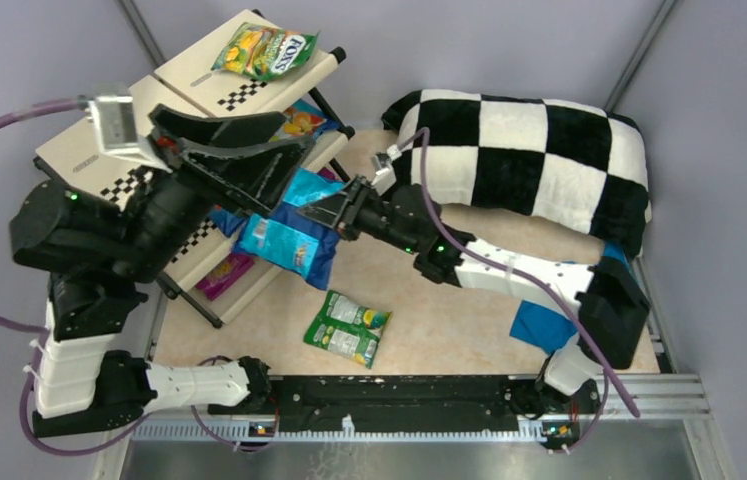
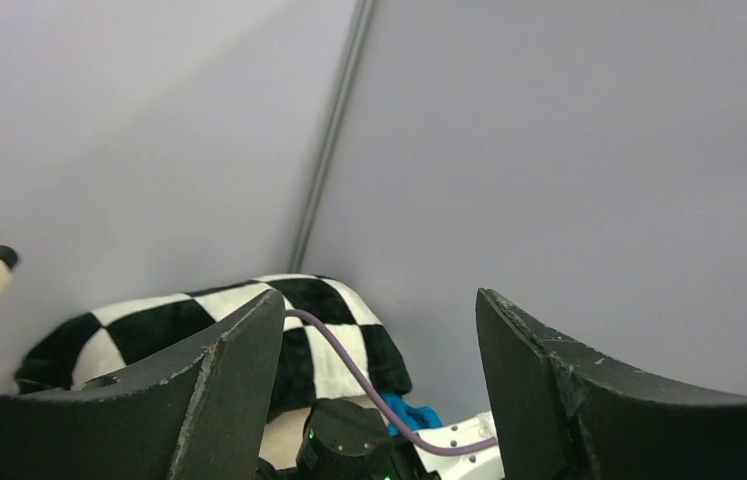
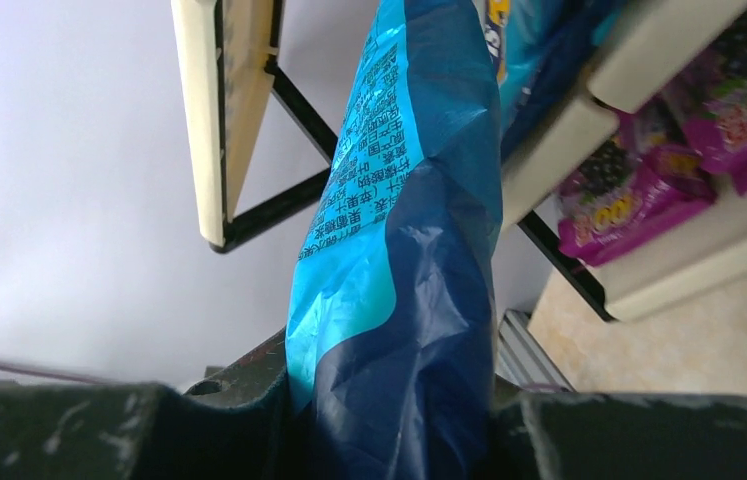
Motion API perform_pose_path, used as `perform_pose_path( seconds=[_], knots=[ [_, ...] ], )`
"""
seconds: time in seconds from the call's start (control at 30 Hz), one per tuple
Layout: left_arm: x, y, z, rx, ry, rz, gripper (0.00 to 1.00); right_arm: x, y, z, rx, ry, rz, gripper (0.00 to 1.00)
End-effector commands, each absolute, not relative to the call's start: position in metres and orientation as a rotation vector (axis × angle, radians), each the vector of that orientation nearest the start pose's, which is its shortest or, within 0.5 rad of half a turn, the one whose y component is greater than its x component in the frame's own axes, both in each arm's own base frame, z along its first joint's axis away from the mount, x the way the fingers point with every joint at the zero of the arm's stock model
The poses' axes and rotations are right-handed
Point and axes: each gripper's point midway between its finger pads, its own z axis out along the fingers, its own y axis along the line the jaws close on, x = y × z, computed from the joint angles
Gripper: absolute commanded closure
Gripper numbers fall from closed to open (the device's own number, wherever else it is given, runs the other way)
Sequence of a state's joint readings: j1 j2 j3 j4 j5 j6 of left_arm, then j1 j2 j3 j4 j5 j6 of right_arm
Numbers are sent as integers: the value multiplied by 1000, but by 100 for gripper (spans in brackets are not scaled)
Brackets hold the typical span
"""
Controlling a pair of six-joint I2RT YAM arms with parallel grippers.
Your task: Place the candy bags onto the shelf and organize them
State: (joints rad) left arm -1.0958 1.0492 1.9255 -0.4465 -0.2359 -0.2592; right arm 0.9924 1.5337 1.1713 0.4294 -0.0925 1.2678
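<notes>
I will next move my right gripper left in the top view, over the middle level's near end [image 1: 195, 246], and release the bag, as that spot is bare.
The cream shelf [image 1: 204, 85] stands at the back left. The green-yellow FOX'S bag [image 1: 265, 52] lies on its top tier. A magenta bag [image 1: 224, 275] lies on the bottom tier, and several blue bags [image 1: 306, 186] sit on the middle tier. My right gripper [image 1: 327, 212] is shut on a blue candy bag [image 1: 287, 243] at the shelf's front edge; in the right wrist view this bag [image 3: 399, 250] fills the gap between the fingers [image 3: 389, 425], with magenta bags [image 3: 649, 180] beyond it. A green-white bag [image 1: 347, 328] lies on the table. My left gripper [image 1: 294, 135] is open and empty above the shelf, as the left wrist view [image 2: 379, 310] also shows.
A black-and-white checkered pillow [image 1: 539, 160] lies at the back right. A plain blue cloth [image 1: 547, 325] lies under my right arm. Grey walls close in the back and sides. My left arm hangs over the shelf's left part.
</notes>
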Motion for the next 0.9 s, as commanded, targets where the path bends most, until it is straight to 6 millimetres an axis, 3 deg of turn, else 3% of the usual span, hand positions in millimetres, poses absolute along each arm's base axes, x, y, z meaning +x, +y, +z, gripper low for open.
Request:
perform_pose_path(
  seconds=[0.0, 0.23, 0.33, 0.37, 0.53, 0.6, 0.73, 0.87],
  knots=[
    [143, -169, 643, 257, 1170, -923, 23, 234, 467, 474, 210, 1392, 2016, 97],
    [144, -134, 648, 241, 1187, -796, 22, 247, 525, 487, 210, 1377, 2026, 98],
    [146, -122, 640, 234, 1222, -739, 21, 250, 549, 489, 198, 1377, 2027, 98],
    [147, -118, 637, 232, 1231, -725, 21, 254, 562, 479, 199, 1402, 2011, 98],
    [148, -101, 628, 236, 1267, -642, 21, 264, 604, 477, 193, 1400, 1981, 98],
    [147, -92, 624, 233, 1280, -618, 20, 262, 614, 497, 183, 1332, 1995, 98],
    [143, -71, 621, 228, 1277, -554, 20, 269, 634, 487, 220, 1277, 1958, 97],
    [142, -51, 619, 194, 1280, -471, 19, 266, 638, 482, 244, 1226, 1873, 96]
  ],
)
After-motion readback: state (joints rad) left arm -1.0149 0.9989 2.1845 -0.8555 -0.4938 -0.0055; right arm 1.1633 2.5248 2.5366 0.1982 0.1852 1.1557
